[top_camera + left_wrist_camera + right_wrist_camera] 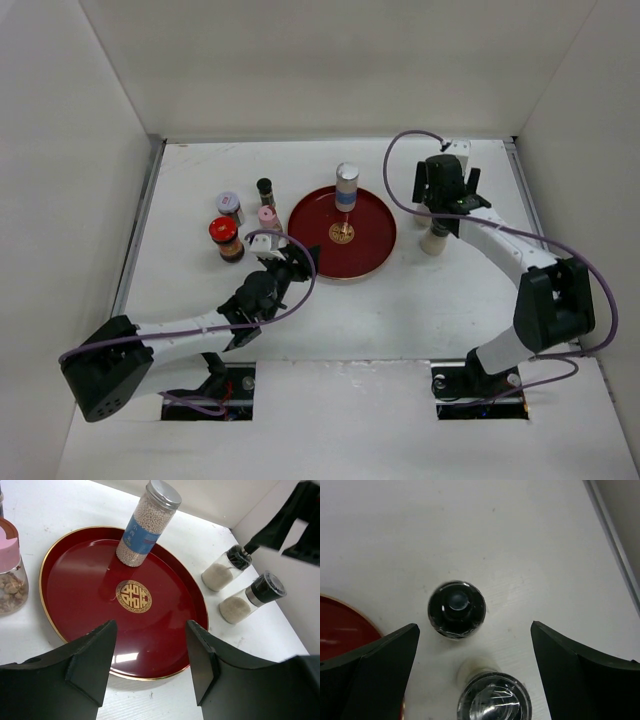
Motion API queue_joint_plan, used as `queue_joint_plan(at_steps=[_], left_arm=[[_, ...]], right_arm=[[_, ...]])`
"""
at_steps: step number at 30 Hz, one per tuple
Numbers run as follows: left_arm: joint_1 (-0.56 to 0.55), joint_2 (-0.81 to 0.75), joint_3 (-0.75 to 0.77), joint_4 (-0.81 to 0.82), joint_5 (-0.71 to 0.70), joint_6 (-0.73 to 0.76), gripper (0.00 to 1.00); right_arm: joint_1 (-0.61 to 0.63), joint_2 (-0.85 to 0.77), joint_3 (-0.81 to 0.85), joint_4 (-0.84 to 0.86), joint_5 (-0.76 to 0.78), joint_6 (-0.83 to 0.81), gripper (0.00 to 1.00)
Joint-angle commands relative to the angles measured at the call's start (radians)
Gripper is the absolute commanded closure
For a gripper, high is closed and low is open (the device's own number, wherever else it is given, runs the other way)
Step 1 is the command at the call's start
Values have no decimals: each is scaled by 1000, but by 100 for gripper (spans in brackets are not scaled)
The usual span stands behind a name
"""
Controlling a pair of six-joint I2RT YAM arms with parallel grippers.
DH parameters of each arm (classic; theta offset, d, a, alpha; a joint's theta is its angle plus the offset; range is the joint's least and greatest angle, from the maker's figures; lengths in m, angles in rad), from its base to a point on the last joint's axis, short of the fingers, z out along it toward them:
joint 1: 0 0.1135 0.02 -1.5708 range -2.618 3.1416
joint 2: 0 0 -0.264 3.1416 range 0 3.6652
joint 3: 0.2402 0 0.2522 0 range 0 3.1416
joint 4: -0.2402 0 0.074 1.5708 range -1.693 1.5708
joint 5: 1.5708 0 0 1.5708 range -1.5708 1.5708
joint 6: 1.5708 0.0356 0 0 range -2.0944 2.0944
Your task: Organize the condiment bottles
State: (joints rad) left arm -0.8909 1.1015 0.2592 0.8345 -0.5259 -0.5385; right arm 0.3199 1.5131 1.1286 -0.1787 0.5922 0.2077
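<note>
Next, my right gripper will lower and shift slightly toward the tray [372,250] around the black-topped shaker's top, since the shaker stands below my open fingers, nearer the tray-side finger.
The white blue-banded cylinder [346,187] stands upright on the round dark-red tray [372,250]; it also shows in the left wrist view [147,522]. The silver-lidded jar [229,206], thin dark bottle [265,190], pink-capped jar [269,218] and red-capped dark jar [226,240] stand left of the tray. The black-topped shaker [456,609] and the grey-capped beige shaker [494,697] stand right of the tray. My right gripper [475,672] is open above them, neither one between its jaws yet. My left gripper [152,665] is open and empty at the tray's near-left rim.
White walls close the table on the left, far and right sides. The table's right edge strip [615,535] runs close to the two shakers. The right arm [520,250] reaches over the right side, and the left arm [190,330] lies across the near left.
</note>
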Motion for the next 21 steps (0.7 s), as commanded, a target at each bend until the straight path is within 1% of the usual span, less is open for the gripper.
queue_joint_plan(at_steps=[1, 5, 9, 12, 17, 19, 20, 21], left_arm=[[1, -28, -6, 51, 4, -12, 45], [0, -31, -6, 49, 4, -12, 44], [-3, -31, -6, 49, 4, -12, 44], [-3, -26, -5, 49, 4, -12, 44], [-3, -15, -3, 52, 4, -12, 42], [0, -18, -5, 54, 4, -12, 41], [2, -22, -6, 54, 3, -12, 41], [2, -23, -8, 54, 1, -12, 41]], right_arm=[[-38, 21, 10, -16, -70, 41, 0], [-71, 73, 48, -10, -190, 58, 0], [-86, 131, 85, -5, -219, 61, 0], [-97, 165, 103, 15, -245, 64, 6], [-101, 211, 137, 10, -247, 71, 25], [-101, 207, 143, 19, -238, 73, 39], [-97, 190, 143, 34, -215, 78, 43], [-97, 167, 137, 74, -197, 72, 43]])
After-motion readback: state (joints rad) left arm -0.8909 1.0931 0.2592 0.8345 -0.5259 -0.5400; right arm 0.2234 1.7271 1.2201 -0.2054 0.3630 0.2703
